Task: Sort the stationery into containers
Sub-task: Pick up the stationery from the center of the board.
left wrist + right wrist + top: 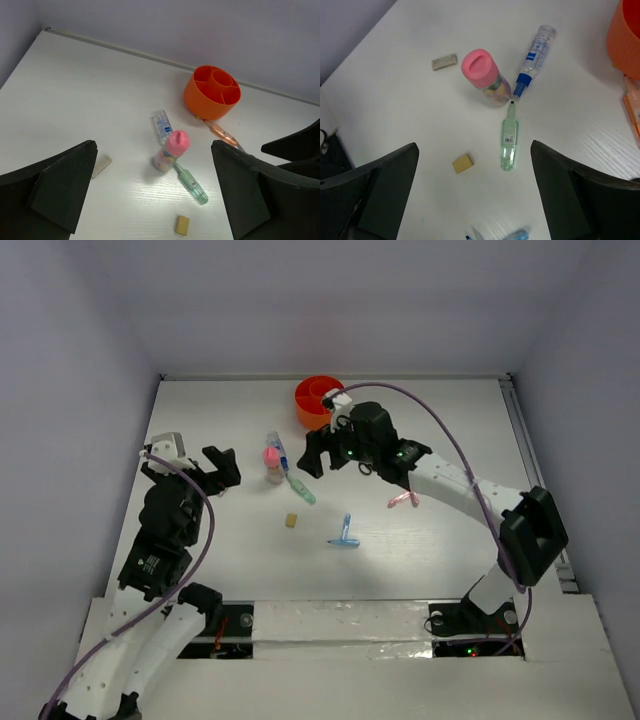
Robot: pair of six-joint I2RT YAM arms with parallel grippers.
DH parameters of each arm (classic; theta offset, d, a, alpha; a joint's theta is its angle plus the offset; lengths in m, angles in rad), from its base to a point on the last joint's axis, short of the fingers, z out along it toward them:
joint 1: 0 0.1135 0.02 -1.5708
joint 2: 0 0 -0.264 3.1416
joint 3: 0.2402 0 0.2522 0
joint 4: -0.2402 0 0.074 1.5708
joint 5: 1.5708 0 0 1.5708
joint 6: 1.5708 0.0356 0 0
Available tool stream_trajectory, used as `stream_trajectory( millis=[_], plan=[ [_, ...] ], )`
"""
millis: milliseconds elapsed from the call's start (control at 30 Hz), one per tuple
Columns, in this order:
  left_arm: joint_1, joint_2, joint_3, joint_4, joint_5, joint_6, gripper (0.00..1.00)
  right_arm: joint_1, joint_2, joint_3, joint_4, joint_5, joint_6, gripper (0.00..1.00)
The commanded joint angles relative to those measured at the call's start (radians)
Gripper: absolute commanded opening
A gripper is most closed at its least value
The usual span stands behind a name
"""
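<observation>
The glue bottle standing below gets my right gripper next, which shifts left in the top view toward it and descends around its upright pink cap (271, 456) (480, 68).
The orange tub (318, 400) with inner dividers stands at the back centre; it also shows in the left wrist view (212, 92). In front of it are the upright pink-capped glue bottle (272, 462) (485, 75), a clear blue-capped bottle (277, 446) (534, 52), a green piece (301, 490) (509, 142), a tan eraser cube (291, 521) (462, 163), a light-blue T-shaped piece (345, 535) and a pink piece (403, 500). My right gripper (322, 440) (473, 145) hovers open above the green piece and eraser. My left gripper (195, 465) (153, 143) is open and empty, left of the items. Black-handled scissors are hidden.
An orange-handled tool (222, 132) lies beside the tub's front. A small grey eraser (444, 61) (101, 165) lies left of the bottle. White walls enclose the table (450, 540) at the back and sides.
</observation>
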Motion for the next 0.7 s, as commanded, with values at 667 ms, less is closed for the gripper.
stream_trajectory(
  millis=[667],
  plan=[
    [0.082,-0.124,-0.012,0.063,0.070,0.008,0.99,0.136,0.455,0.528,-0.244,0.259,-0.137,1.00]
  ],
)
